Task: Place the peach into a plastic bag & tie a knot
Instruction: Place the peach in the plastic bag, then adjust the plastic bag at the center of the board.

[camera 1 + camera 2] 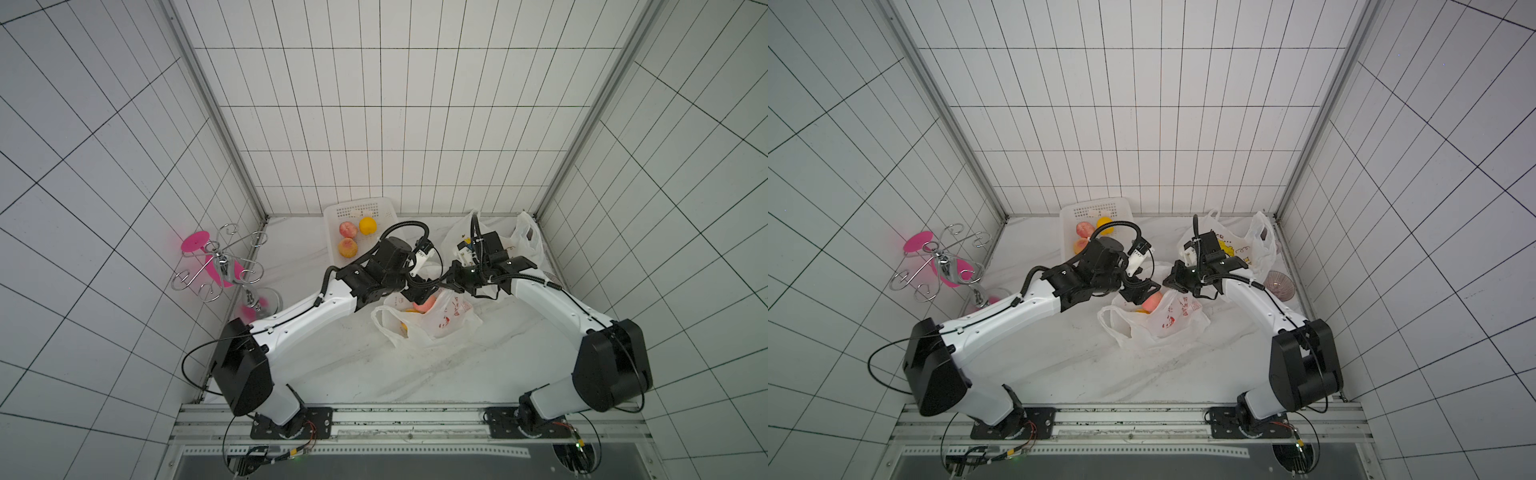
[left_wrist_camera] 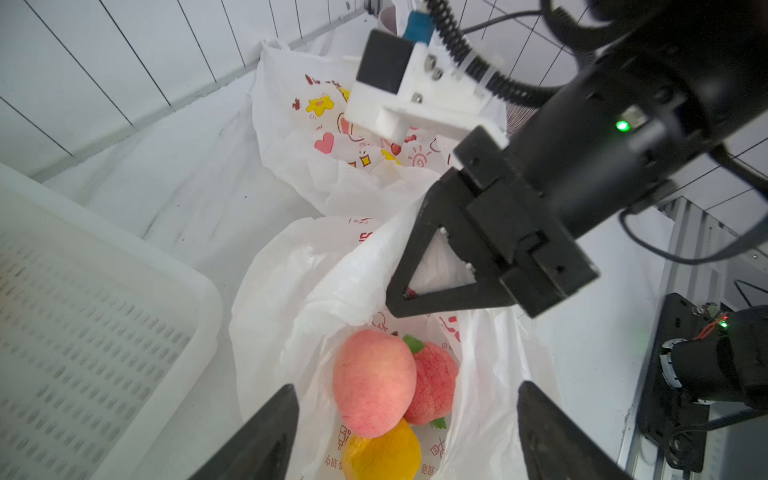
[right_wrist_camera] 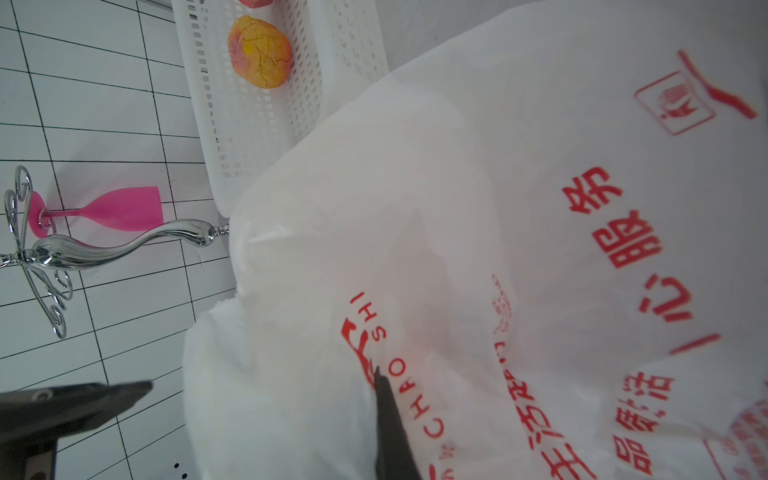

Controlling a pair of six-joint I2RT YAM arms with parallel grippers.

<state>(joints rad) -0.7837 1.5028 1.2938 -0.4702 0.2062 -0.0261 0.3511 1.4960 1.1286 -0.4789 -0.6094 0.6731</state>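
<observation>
Next, the right gripper moves outward toward the bare tabletop (image 1: 1163,244) (image 3: 448,28) beside the basket and lets go of the far handle, with the peach already inside.
The pink peach (image 2: 374,382) lies inside the white plastic bag with red print (image 2: 316,291), beside a bumpy red fruit with green leaves (image 2: 436,382) and a yellow fruit (image 2: 386,455). My left gripper (image 2: 409,386) hovers open over the bag's mouth, its fingers (image 2: 282,419) clear of the fruit. In both top views the left gripper (image 1: 419,293) (image 1: 1140,291) sits over the peach (image 1: 428,303) (image 1: 1152,301). My right gripper (image 2: 395,299) (image 1: 451,280) is shut on the bag's upper edge and holds it up. The right wrist view shows the right gripper (image 3: 380,382) pinching the bag film (image 3: 457,208).
A white perforated basket (image 1: 357,212) at the back holds two peaches and an orange. A second bag with cartoon prints (image 1: 523,237) stands at the back right, a glass bowl (image 1: 1279,284) beside it. A chrome rack with a pink glass (image 1: 220,266) stands by the left wall.
</observation>
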